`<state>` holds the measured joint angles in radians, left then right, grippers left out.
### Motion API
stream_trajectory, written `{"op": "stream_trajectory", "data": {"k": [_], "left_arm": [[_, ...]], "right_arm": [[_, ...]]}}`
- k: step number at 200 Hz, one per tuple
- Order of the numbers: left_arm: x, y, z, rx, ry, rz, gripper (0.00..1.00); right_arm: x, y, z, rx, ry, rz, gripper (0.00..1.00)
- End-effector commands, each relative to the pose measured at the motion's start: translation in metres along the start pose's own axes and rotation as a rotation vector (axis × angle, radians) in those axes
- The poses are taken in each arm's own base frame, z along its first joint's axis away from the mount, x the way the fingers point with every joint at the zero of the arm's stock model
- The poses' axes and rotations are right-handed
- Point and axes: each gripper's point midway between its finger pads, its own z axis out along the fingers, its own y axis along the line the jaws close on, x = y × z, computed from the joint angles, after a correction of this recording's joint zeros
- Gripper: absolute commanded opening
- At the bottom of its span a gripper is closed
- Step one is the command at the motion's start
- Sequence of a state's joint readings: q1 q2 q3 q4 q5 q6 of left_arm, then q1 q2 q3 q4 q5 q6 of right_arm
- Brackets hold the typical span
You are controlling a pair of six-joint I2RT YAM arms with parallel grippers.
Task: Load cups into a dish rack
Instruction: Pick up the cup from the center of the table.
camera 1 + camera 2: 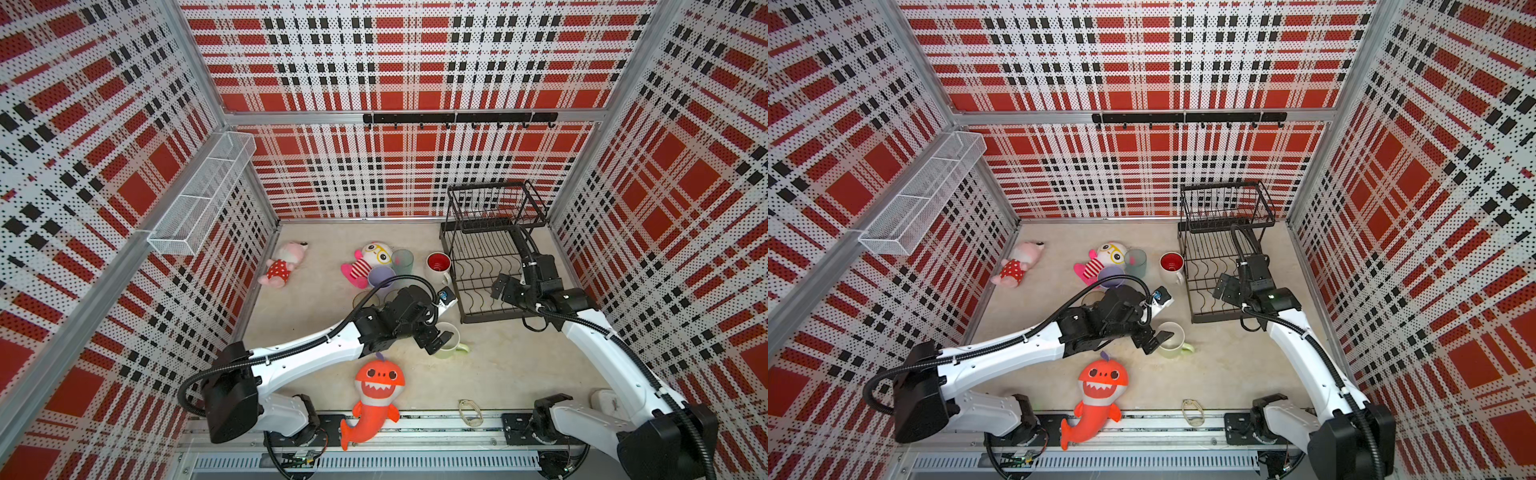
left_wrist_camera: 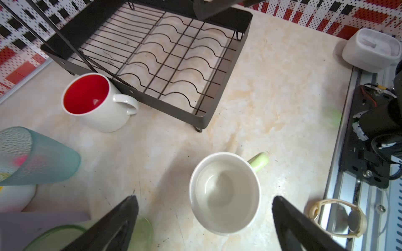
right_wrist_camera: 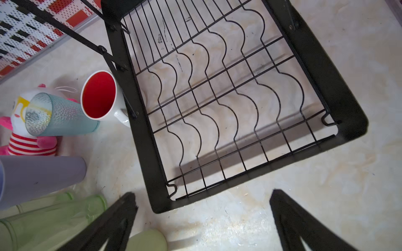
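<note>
My left gripper is above the pale-green mug, whose opening faces up. Next it should lower its open fingers astride the mug's rim (image 1: 439,326) (image 2: 195,209) opposite the handle and close.
My left gripper (image 1: 437,338) hangs open just over the upright pale-green mug (image 1: 452,345), whose mouth lies between and ahead of the fingertips (image 2: 132,202) in the left wrist view. The black dish rack (image 1: 486,319) stands at the back right with both tiers bare. My right gripper (image 1: 503,286) hovers open and empty over the rack's front part. A white red-lined mug (image 1: 437,262) touches the rack's left side. Left of it stand a teal tumbler (image 1: 402,259) and a lavender cup (image 1: 380,276). Two green tumblers (image 3: 54,219) are mostly hidden under my left arm in both top views.
An orange shark plush (image 1: 374,399) lies at the front edge, a pink plush (image 1: 284,264) at the back left, and a striped plush (image 1: 368,259) against the teal tumbler. A white container (image 1: 602,401) and a beige loop (image 1: 467,411) sit near the front rail. A white mesh basket (image 1: 203,195) hangs on the left wall.
</note>
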<state>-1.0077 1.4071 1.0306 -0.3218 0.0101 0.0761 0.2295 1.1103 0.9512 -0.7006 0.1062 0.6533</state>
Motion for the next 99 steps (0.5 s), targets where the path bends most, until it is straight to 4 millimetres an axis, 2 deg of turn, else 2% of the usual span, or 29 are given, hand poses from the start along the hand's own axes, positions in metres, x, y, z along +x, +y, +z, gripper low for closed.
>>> {"op": "stream_trajectory", "data": {"k": [1, 21, 72, 99], "left_arm": [[0.004, -0.002, 0.008, 0.002, 0.060, -0.024, 0.95], [0.017, -0.003, 0.014, 0.009, 0.141, -0.007, 0.92], [0.025, 0.003, 0.016, 0.012, 0.194, -0.023, 0.90], [0.032, 0.007, 0.020, 0.026, 0.231, -0.031, 0.83]], "right_arm": [[-0.019, 0.001, -0.009, -0.015, -0.101, 0.052, 1.00], [-0.018, 0.003, -0.006, -0.022, -0.090, 0.049, 1.00], [-0.009, 0.007, 0.004, -0.046, -0.050, 0.054, 1.00], [-0.005, 0.005, 0.006, -0.037, -0.036, 0.044, 1.00]]}}
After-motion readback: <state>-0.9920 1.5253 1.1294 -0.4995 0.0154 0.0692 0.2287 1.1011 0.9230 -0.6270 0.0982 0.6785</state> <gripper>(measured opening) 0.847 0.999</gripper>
